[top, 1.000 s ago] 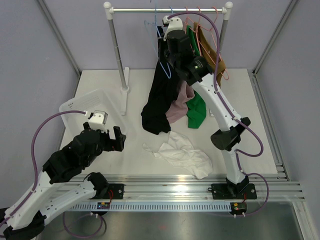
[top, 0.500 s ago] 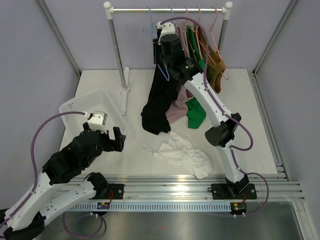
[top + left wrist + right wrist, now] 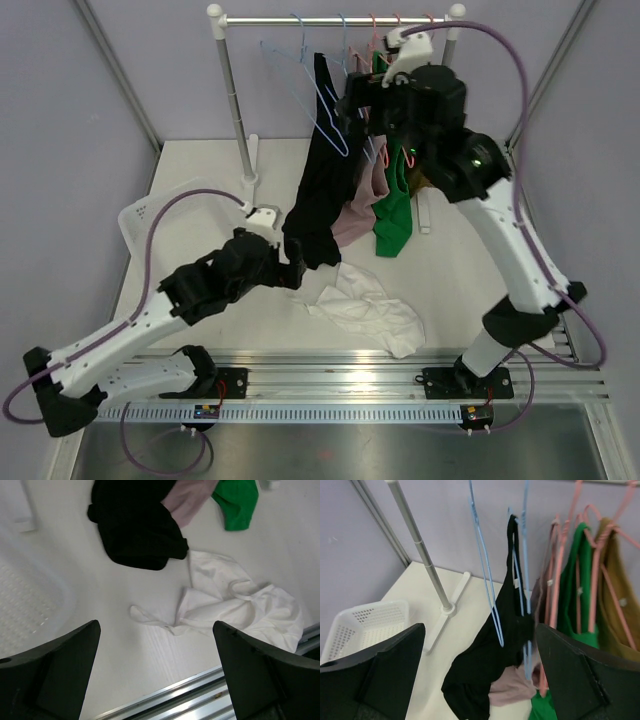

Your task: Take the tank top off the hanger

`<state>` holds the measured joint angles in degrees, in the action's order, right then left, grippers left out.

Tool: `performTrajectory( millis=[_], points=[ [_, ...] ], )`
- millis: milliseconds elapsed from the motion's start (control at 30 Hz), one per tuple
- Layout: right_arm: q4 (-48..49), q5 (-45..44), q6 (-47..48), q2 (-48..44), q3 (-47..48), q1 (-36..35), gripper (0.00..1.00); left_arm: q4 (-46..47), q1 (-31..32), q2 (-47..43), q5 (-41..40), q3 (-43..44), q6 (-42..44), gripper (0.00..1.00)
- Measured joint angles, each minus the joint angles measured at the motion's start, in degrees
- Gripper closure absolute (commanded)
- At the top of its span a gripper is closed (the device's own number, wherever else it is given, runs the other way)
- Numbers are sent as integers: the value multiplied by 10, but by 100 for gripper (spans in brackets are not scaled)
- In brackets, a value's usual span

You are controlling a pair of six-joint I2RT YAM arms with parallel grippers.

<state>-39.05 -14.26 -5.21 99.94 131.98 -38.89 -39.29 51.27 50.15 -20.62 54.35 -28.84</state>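
Observation:
The white garment's folds bunch up below my left gripper and to its right in the top view, so next my left gripper needs to move that way and down to pinch them.
The black tank top [image 3: 318,195] [image 3: 492,665] hangs by one strap from a light blue hanger [image 3: 335,120] [image 3: 524,580] on the rail, and its lower part sags onto the table. My right gripper [image 3: 360,103] [image 3: 480,675] is open and stands apart from it, just to the right of the hanger, with nothing between its fingers. My left gripper [image 3: 296,270] [image 3: 157,670] is open low over the table, beside the bunched hem of the black tank top [image 3: 137,530].
A second blue hanger [image 3: 485,570] hangs bare to the left. Pink [image 3: 355,215], green [image 3: 393,222] and brown tops hang on pink hangers to the right. A white garment [image 3: 365,305] [image 3: 235,610] lies on the table. A white basket [image 3: 150,215] sits left of the rack pole [image 3: 232,95].
My right gripper opened and pulled back to the right, away from the blue hanger. The hangers swung left. My left arm reached forward and right toward the white garment on the table.

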Motion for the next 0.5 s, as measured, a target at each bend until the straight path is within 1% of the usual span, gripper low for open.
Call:
performTrajectory(
  millis=[133,200,400,500],
  points=[
    [15,-16,8,-169,-117,-1,0,91,59,106,19,3,-1,1],
    [28,-23,8,-261,-198,-1,0,120,88,181,28,24,0,1],
    [10,-43,-14,-482,-416,-1,1,163,161,398,39,126,5,1],
    [-14,-44,-33,-557,-493,-2,0,169,189,478,43,158,5,1]
  ],
)
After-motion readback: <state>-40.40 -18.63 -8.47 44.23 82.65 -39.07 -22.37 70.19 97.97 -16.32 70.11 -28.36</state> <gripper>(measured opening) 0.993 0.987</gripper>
